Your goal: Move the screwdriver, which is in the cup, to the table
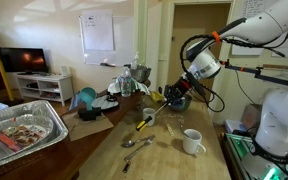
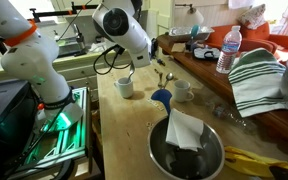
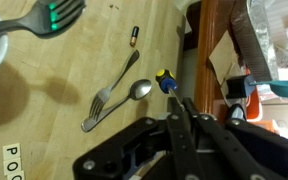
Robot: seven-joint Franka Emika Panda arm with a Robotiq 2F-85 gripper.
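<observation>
My gripper moves down toward the bare table between the spoon and plain white cup next and releases the screwdriver's thin dark stem, since that place lies below it.
In the wrist view my gripper is shut on the thin shaft of the screwdriver. Its yellow handle with a dark blue end points away from the jaws, over the wooden table. In an exterior view the gripper reaches down over the table, and the screwdriver's yellow handle hangs just above the boards. The white mug with a handle stands apart from it, nearer the robot. The mug also shows in the opposite exterior view, below the gripper.
A spoon and a fork lie beside the screwdriver handle, with a small battery further off. A plain white cup, a blue object and a metal bowl with a cloth sit nearby. A foil tray is far off.
</observation>
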